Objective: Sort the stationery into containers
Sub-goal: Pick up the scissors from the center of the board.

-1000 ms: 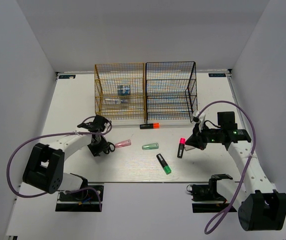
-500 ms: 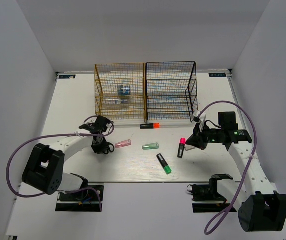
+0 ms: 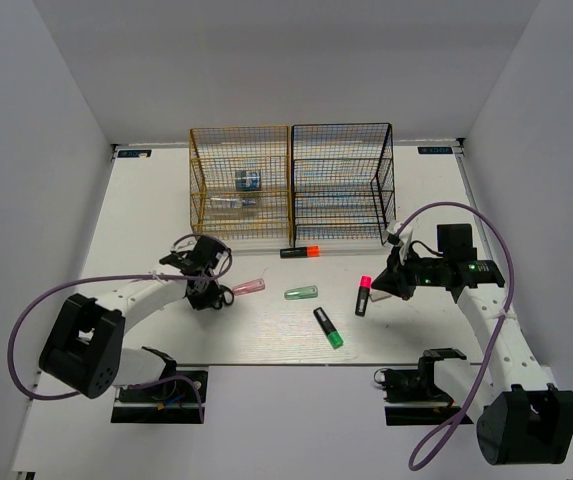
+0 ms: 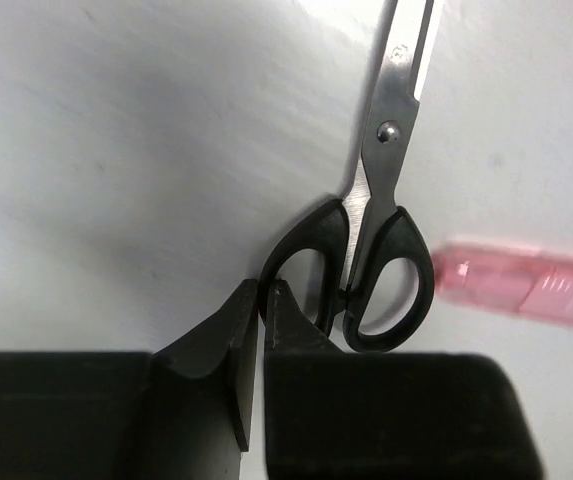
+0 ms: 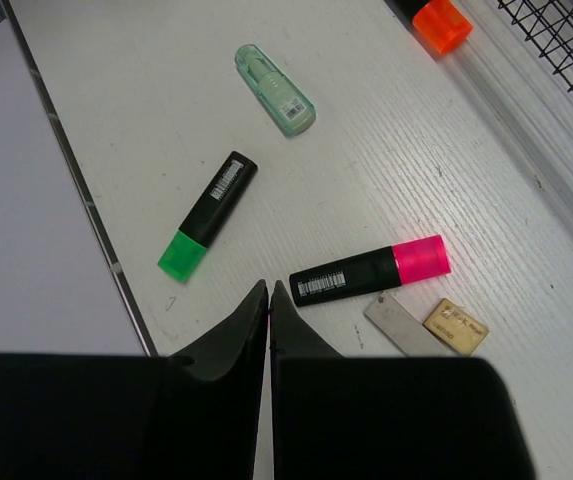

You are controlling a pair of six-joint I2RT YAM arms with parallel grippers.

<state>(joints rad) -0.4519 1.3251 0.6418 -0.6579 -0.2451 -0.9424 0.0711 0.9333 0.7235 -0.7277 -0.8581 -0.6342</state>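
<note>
I should next raise my left gripper and carry the scissors outward over the gold-yellow rack's front section point(image 3: 252, 218) to release them, as that rack stands outward of my gripper.
Black-handled scissors point(image 4: 391, 130) lie on the white table with their blades pointing away. My left gripper point(image 4: 262, 288) is shut on the rim of their left handle loop, low over the table point(image 3: 206, 292). A pink capsule point(image 4: 526, 283) lies just right of the handles. My right gripper point(image 5: 269, 290) is shut on nothing, above the table beside the pink-capped highlighter point(image 5: 366, 272). A green-capped highlighter point(image 5: 209, 213), a green capsule point(image 5: 276, 90) and a beige eraser point(image 5: 456, 325) lie close by. The orange-capped highlighter point(image 3: 301, 251) lies in front of the racks.
The gold-yellow rack point(image 3: 202, 185) and the black rack point(image 3: 381, 190) stand side by side at the back. A blue tape roll point(image 3: 248, 181) and a clear pen point(image 3: 228, 203) are inside the gold one. A small silver plate point(image 5: 396, 322) lies next to the eraser.
My left gripper has shifted slightly right onto the scissors' handle and its jaws have closed on the loop. The right arm has not moved.
</note>
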